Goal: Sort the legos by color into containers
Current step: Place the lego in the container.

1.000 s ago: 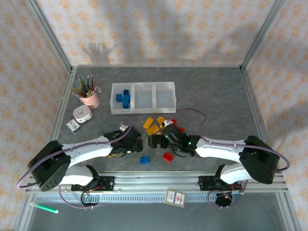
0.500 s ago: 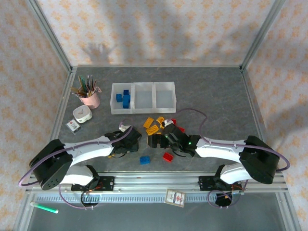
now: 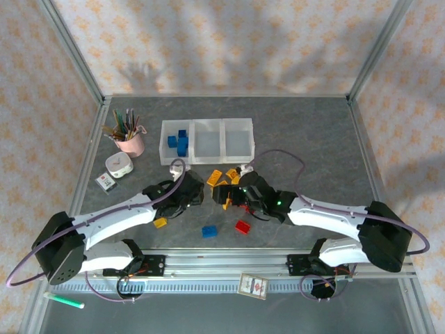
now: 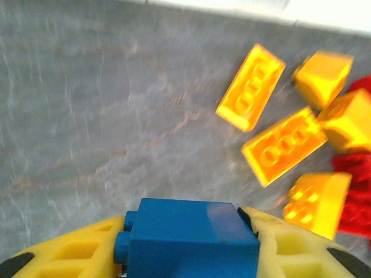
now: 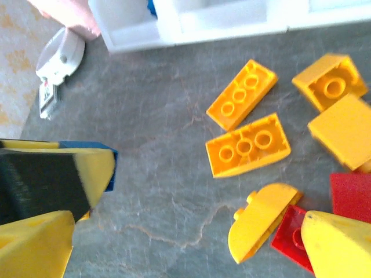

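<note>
The blue lego goes outward over that bin in my left gripper next, and the gripper releases it.
A blue lego [image 4: 191, 237] sits clamped between the yellow fingers of my left gripper [image 4: 191, 231], which hangs over bare table left of the pile [image 3: 193, 193]. To its right lie several yellow-orange legos [image 4: 250, 87] and a red one [image 4: 353, 191]. My right gripper [image 5: 188, 220] stands open and holds nothing, just right of the left one [image 3: 231, 197]. A curved yellow lego [image 5: 264, 217] and a red lego [image 5: 290, 231] lie by its right finger [image 5: 336, 243]. The containers [image 3: 207, 141] stand beyond, with blue legos [image 3: 178, 142] in the left bin.
A pink cup of pens [image 3: 129, 136], a white gadget [image 3: 119, 165] and a small card [image 3: 106, 182] stand at the left. Loose on the near table are a blue lego [image 3: 209, 231], a red one [image 3: 242, 226] and a yellow one [image 3: 160, 223].
My left gripper has shut on the blue lego and moved away from me toward the tray. The right gripper has advanced a little toward the yellow pile, still open.
</note>
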### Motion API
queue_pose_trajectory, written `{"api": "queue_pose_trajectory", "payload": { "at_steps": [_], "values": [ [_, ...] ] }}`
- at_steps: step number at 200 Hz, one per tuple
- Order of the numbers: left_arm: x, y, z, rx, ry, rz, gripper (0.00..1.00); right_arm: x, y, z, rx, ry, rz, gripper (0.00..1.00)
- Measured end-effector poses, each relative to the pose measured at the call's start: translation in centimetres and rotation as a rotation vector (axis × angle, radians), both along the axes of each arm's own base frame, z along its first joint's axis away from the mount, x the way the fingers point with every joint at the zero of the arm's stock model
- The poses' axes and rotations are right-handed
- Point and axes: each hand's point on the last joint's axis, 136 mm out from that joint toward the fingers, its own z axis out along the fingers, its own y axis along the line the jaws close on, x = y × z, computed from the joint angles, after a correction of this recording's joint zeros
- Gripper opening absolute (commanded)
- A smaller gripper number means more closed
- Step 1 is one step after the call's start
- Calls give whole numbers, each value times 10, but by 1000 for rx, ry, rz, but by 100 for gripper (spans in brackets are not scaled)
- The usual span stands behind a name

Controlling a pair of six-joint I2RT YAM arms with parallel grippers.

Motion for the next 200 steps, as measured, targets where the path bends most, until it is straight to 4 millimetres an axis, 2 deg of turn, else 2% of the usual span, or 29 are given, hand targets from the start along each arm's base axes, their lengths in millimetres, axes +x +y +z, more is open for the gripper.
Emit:
{"api": "queue_pose_trajectory", "payload": {
  "at_steps": [16,36,70,102,147,172,200],
  "values": [
    [17,4,21,-9,-55,40,32,10,-5,5,9,-7,-28,100],
    [43,28,40,2,-109,136,32,20,-10,10,15,-13,-56,100],
    [82,66,52,59,-156,267,32,37,-4,28,30,-45,-70,100],
    [120,84,43,92,-152,337,32,53,0,36,30,-60,-84,100],
    [169,99,24,130,-146,395,34,69,0,32,10,-60,-87,100],
    [196,103,16,140,-147,412,42,76,0,32,9,-57,-87,100],
    [210,104,8,166,-135,402,53,79,1,31,5,-55,-82,100]
  ]
}}
